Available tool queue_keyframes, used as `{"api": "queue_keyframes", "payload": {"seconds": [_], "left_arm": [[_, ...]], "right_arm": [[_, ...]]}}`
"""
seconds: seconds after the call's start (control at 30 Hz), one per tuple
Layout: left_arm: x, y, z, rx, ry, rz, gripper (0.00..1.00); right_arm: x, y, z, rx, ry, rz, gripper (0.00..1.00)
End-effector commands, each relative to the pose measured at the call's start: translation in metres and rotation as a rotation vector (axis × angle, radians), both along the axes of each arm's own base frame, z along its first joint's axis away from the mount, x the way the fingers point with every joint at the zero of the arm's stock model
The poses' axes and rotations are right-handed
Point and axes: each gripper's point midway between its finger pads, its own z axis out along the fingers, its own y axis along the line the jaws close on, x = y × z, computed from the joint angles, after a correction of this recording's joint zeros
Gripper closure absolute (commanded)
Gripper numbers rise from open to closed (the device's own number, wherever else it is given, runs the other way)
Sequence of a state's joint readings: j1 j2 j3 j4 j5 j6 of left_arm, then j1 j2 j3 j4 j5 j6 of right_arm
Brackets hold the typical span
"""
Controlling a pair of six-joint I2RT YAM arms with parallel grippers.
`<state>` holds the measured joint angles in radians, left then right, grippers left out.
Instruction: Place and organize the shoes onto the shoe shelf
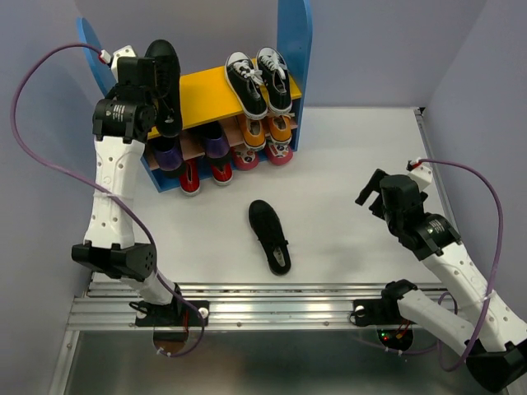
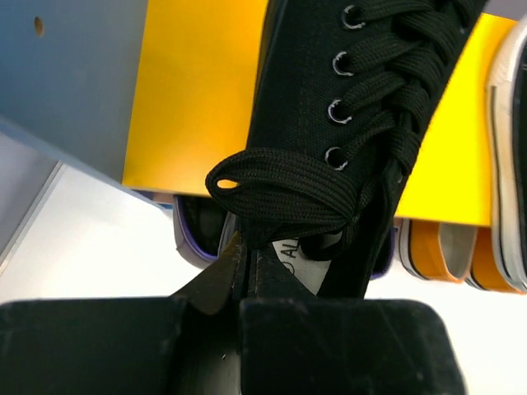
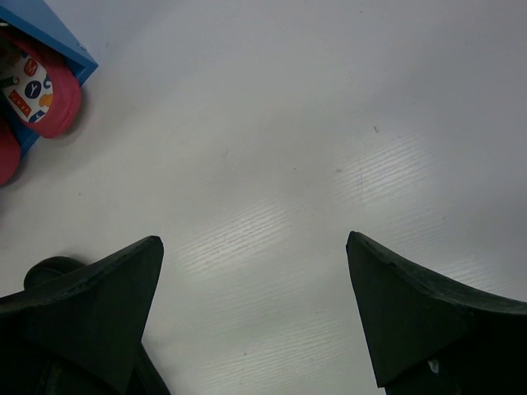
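Note:
The shoe in my left gripper comes down next, onto the shoe shelf's top board (image 2: 216,92) toward the nearby blue side panel, because its mate needs the space beside it.
The shoe shelf (image 1: 202,95) stands at the back, with blue side panels and a yellow top board (image 2: 198,107). My left gripper (image 1: 167,117) is shut on the heel collar of an all-black shoe (image 1: 163,66) and holds it over the left part of the top board. In the left wrist view the jaws (image 2: 247,259) pinch the collar of this black-laced shoe (image 2: 329,99). Its mate (image 1: 270,236) lies on the table in front of the shelf. Black canvas sneakers with white toe caps (image 1: 258,81) sit on the right of the top board. Orange sneakers (image 1: 265,132) sit below them. My right gripper (image 1: 372,196) is open and empty above the table, as the right wrist view (image 3: 255,271) shows.
Purple shoes (image 1: 169,152) sit on the lower board. Red and pink shoes (image 1: 206,174) stand at the shelf's foot, and one pink toe shows in the right wrist view (image 3: 41,95). Grey walls close in the table on three sides.

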<state>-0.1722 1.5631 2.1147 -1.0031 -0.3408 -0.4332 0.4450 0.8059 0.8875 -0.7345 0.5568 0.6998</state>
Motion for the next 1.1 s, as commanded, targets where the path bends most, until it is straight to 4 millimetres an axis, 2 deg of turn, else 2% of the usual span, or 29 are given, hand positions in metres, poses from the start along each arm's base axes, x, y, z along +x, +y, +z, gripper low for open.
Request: {"api": "queue_keyframes", "payload": {"seconds": [0.0, 0.23, 0.43, 0.6, 0.7, 0.73, 0.77, 0.97, 1.07], "left_arm": [[0.025, 0.009, 0.04, -0.036, -0.176, -0.013, 1.0], [0.033, 0.031, 0.025, -0.053, -0.159, 0.071, 1.0], [0.045, 0.035, 0.005, -0.067, -0.124, 0.079, 1.0], [0.045, 0.041, -0.005, -0.071, -0.109, 0.127, 1.0], [0.044, 0.043, -0.004, -0.071, -0.119, 0.139, 0.78], [0.044, 0.043, -0.004, -0.07, -0.118, 0.136, 0.57], [0.044, 0.043, -0.002, -0.071, -0.122, 0.134, 0.51], [0.042, 0.032, 0.016, -0.084, -0.161, 0.065, 0.48], [0.036, 0.023, 0.04, -0.094, -0.22, 0.0, 0.47]], "right_arm": [[-0.001, -0.002, 0.017, 0.013, -0.042, -0.003, 0.02], [0.0, -0.001, 0.015, 0.013, -0.031, -0.001, 0.01], [-0.001, -0.001, 0.017, 0.017, -0.038, 0.001, 0.01], [-0.003, -0.003, 0.018, 0.013, -0.038, -0.004, 0.01], [-0.004, -0.004, 0.018, 0.01, -0.036, -0.007, 0.01], [-0.005, -0.005, 0.018, 0.007, -0.035, -0.007, 0.01], [-0.005, -0.005, 0.019, 0.006, -0.035, -0.008, 0.01], [-0.006, -0.005, 0.022, 0.009, -0.038, -0.009, 0.01], [-0.006, -0.005, 0.023, 0.014, -0.041, -0.008, 0.01]]}}
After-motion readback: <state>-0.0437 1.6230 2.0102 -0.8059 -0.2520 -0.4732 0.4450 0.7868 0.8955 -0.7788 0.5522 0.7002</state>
